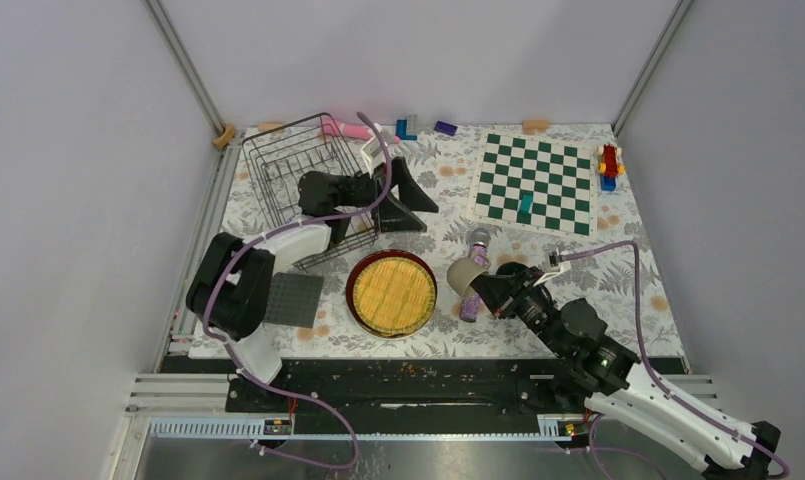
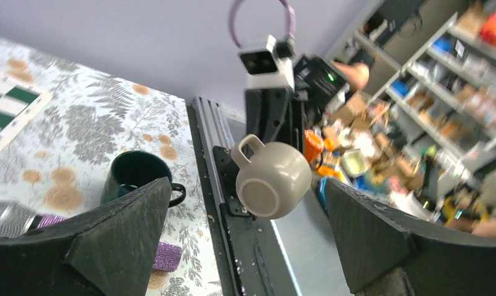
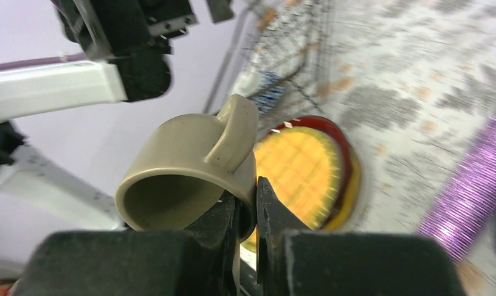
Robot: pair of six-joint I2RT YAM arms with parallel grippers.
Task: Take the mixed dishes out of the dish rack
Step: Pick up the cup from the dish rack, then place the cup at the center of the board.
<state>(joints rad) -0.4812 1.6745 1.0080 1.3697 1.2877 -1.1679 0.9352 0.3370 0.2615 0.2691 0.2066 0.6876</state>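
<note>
My right gripper needs to move right in the top view, past the teal mug (image 2: 134, 176), to the clear tabletop below. Next, it needs to tilt downward, lower the greyish cup and let go.
My right gripper (image 3: 246, 209) is shut on the wall of the small greyish cup (image 3: 190, 166), one finger inside and one outside. The cup (image 1: 465, 275) hangs on its side just right of the yellow woven-look plate (image 1: 391, 293), which lies on a dark red-rimmed plate. My left gripper (image 1: 398, 190) stands open beside the dish rack (image 1: 298, 175), with nothing between its fingers (image 2: 109, 234). The left wrist view shows the cup (image 2: 273, 179) in the air and a dark teal mug (image 2: 134, 176) upright on the table. A blue-and-white patterned piece (image 3: 267, 92) shows at the rack's wires.
A purple glitter cylinder (image 1: 475, 275) lies right by the cup and my right gripper. A flat grey mat (image 1: 293, 298) sits left of the plates. The chessboard (image 1: 535, 183) lies at the back right, with small toys along the back edge.
</note>
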